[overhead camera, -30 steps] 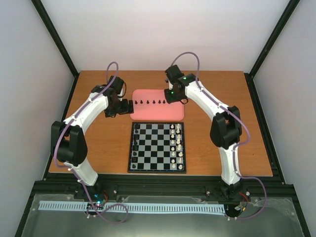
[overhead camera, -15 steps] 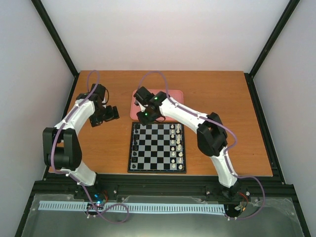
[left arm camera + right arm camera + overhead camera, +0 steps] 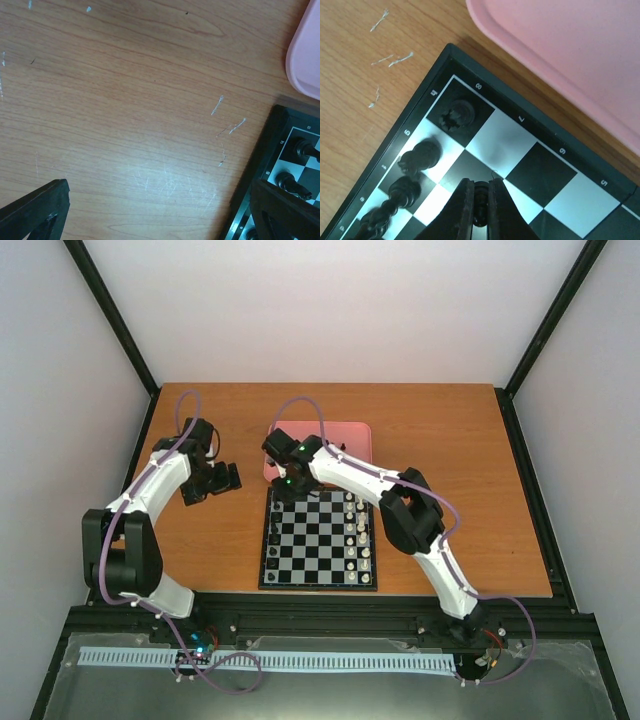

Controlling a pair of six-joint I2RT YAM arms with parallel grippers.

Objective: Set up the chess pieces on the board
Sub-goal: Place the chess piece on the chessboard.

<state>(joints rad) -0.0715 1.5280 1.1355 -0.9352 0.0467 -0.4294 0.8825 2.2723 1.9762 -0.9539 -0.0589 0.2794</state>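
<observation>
My right gripper moves down and outward toward the pink tray next, onto the white square beside the black rook's corner square [image 3: 501,143]. That white square stands empty, which is the reason for this move.
The board [image 3: 318,540] lies at the table's front edge, midway along, with black chess pieces [image 3: 273,535] down its left column. My right gripper [image 3: 285,485] hangs over the board's far-left corner. In the right wrist view it [image 3: 480,187] is shut on a black pawn [image 3: 480,200], held above the squares beside a black rook [image 3: 457,112] and knight [image 3: 420,155]. My left gripper [image 3: 215,482] is open and holds nothing, over bare wood left of the board. In the left wrist view it [image 3: 160,200] sees the board's corner [image 3: 270,150] and two black pieces [image 3: 302,148].
White pieces [image 3: 356,535] fill the board's two right columns. The pink tray [image 3: 350,435] lies behind the board, largely covered by my right arm; its rim also shows in the right wrist view [image 3: 570,55] and the left wrist view [image 3: 307,55].
My right arm swung left and nearer, from over the tray to the board's far-left corner. My left arm drew back left, away from the tray.
</observation>
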